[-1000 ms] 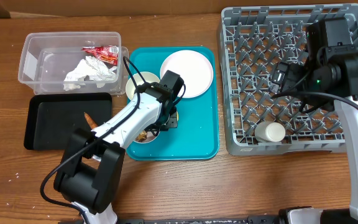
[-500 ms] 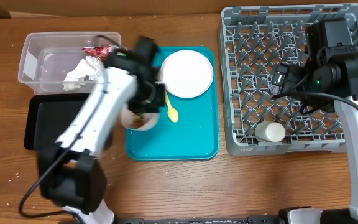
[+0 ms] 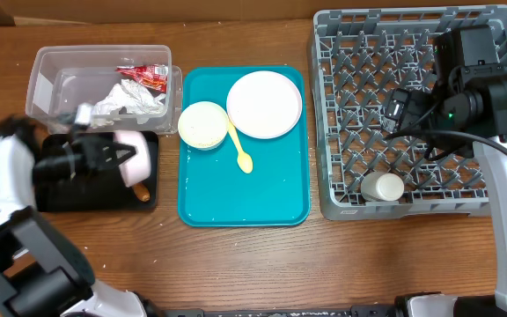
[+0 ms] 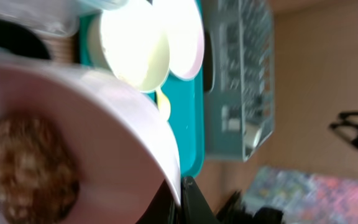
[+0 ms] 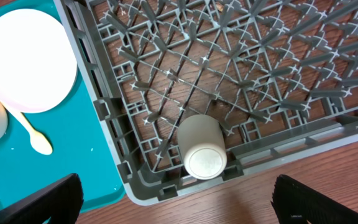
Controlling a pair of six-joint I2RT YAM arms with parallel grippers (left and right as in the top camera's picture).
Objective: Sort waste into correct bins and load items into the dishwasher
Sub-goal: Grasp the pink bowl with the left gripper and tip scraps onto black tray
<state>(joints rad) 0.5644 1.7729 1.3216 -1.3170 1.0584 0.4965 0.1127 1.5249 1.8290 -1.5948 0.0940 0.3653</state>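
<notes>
To the right of my left gripper in the overhead view lies the teal tray's bare near part: I need to empty the bowl, carry it down there and release.
My left gripper (image 3: pixel 120 157) is shut on the rim of a white bowl (image 3: pixel 137 157) and holds it tilted on its side over the black tray (image 3: pixel 60 189). In the left wrist view the jaws (image 4: pixel 180 190) pinch the bowl (image 4: pixel 104 137), which has brown food chunks (image 4: pixel 23 174) inside. A brown scrap (image 3: pixel 142 189) lies on the black tray. The clear tub (image 3: pixel 51 84) holds the napkin (image 3: pixel 126 97) and red wrapper (image 3: pixel 143 73). My right gripper (image 3: pixel 400 110) hangs open and empty over the grey dish rack (image 3: pixel 412 53), above the white cup (image 5: pixel 202 146).
The teal tray (image 3: pixel 271 194) holds a second white bowl (image 3: pixel 202 124), the white plate (image 3: pixel 264 104) and the yellow spoon (image 3: pixel 240 150). The cup (image 3: pixel 383 186) stands upside down in the rack's front row. The rack fills the table's right side.
My left arm has lifted the bowl with brown food off the teal tray and swung it left over the black tray. The right arm has not moved.
</notes>
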